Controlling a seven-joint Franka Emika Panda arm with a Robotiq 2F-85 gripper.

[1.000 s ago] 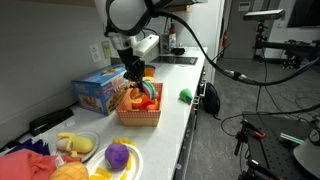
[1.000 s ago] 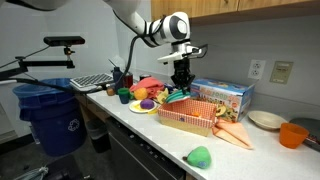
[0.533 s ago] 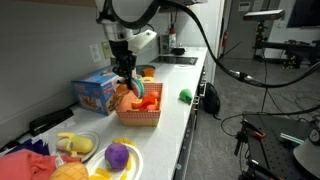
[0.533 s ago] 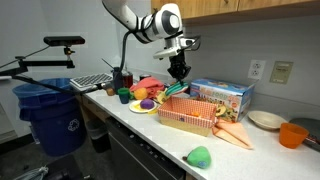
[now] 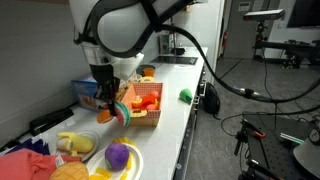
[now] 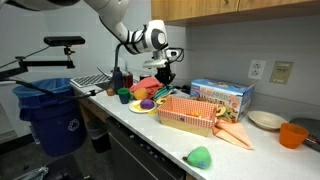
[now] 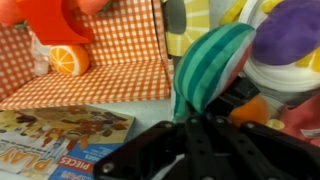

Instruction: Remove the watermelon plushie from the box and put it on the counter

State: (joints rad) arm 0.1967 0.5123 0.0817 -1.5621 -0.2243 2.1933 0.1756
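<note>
The watermelon plushie is already clear of the box and needs to go down next onto the counter gap between box [image 5: 148, 108] and plate. I need to release it there, since that gap is below my gripper.
My gripper [image 5: 109, 102] is shut on the watermelon plushie [image 5: 122, 111] and holds it outside the box [image 5: 148, 108], just above the counter [image 5: 186, 125] between the box and a plate of toys. In the wrist view the plushie's green striped rim [image 7: 208, 62] sticks out from between my fingers [image 7: 200, 118], and the orange-red chequered box [image 7: 110, 70] lies beyond with an orange slice toy [image 7: 68, 60] inside. In an exterior view my gripper [image 6: 160, 80] hangs beside the box [image 6: 190, 113]; the plushie is plain to see there.
A blue printed carton [image 5: 90, 92] stands behind the box. A plate [image 5: 128, 162] with a purple toy [image 5: 118, 154] lies close by. A small green toy [image 5: 185, 95] sits on the counter. A folded cloth [image 6: 236, 133], a plate [image 6: 268, 120] and an orange bowl [image 6: 293, 133] lie past the box.
My gripper has lifted out of the box with the watermelon plushie and swung away over the box's rim towards the plate of toys.
</note>
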